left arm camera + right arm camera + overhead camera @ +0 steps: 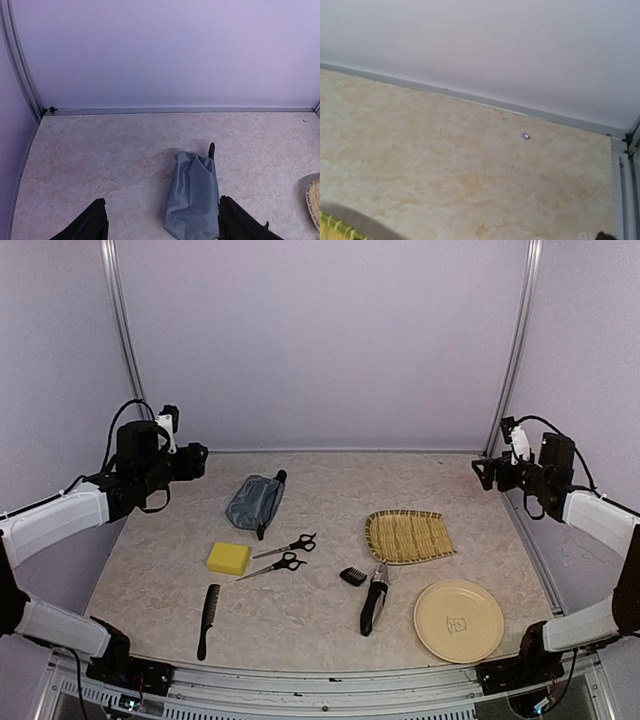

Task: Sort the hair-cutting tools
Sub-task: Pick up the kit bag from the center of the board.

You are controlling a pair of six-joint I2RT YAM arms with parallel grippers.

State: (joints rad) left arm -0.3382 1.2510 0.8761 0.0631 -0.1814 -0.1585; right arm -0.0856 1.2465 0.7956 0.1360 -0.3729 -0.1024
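Note:
The left gripper is above the pouch's lower fabric [252,510] [193,212], which lies to the gripper's right in the top view, so next the robot moves it over and lowers its open fingers onto the fabric.
Two black-handled scissors [290,545] [277,564] lie side by side in the middle of the table. A long black comb [208,620] lies near the front left. The black-and-silver clipper [374,598] lies right of centre, and the small black guard [352,576] sits just left of its head. My left gripper [195,458] [161,202] hangs open high at the back left, with nothing between its fingers. At the back right my right gripper [485,472] is raised, open and empty. Its fingers barely show in the right wrist view.
A grey-blue pouch [255,502] [194,197] lies below the left gripper. A yellow sponge [228,558] sits left of the scissors. A woven tray [372,538] [314,200] and a cream plate [425,635] stand on the right half. Purple walls close in three sides.

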